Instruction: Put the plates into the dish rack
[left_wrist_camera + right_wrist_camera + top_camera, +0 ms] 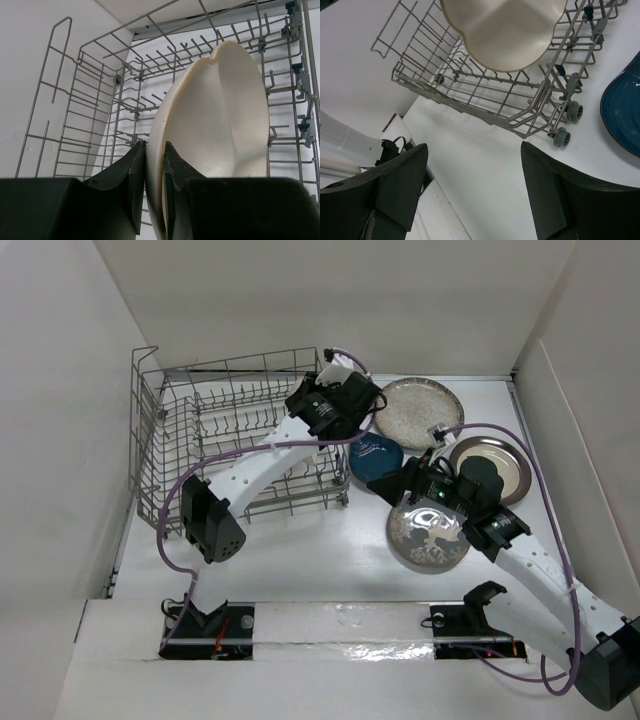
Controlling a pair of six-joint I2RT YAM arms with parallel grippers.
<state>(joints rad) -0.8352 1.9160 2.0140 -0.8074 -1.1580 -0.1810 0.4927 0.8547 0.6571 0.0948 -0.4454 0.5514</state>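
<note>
The cream plate goes down with my left gripper into the rack's end (309, 466) (281, 141) beside the blue dish next, and the plate stays on edge.
My left gripper (155, 150) is shut on the rim of the cream three-section plate (220, 115) and holds it on edge over the right end of the grey wire dish rack (90, 125). In the top view this gripper (345, 390) is at the rack's (230, 440) right side. The right wrist view shows the plate (505, 30) above the rack (485, 95). My right gripper (475, 150) is open and empty above bare table. In the top view it (392, 483) hovers between the dark blue dish (376, 455) and the grey deer plate (428, 533).
The speckled plate (418, 410) lies at the back. The silver-rimmed plate (500, 465) lies to the right, partly under my right arm. The blue dish (625, 110) lies next to the rack's small wheels (560, 136). White walls enclose the table (300, 560).
</note>
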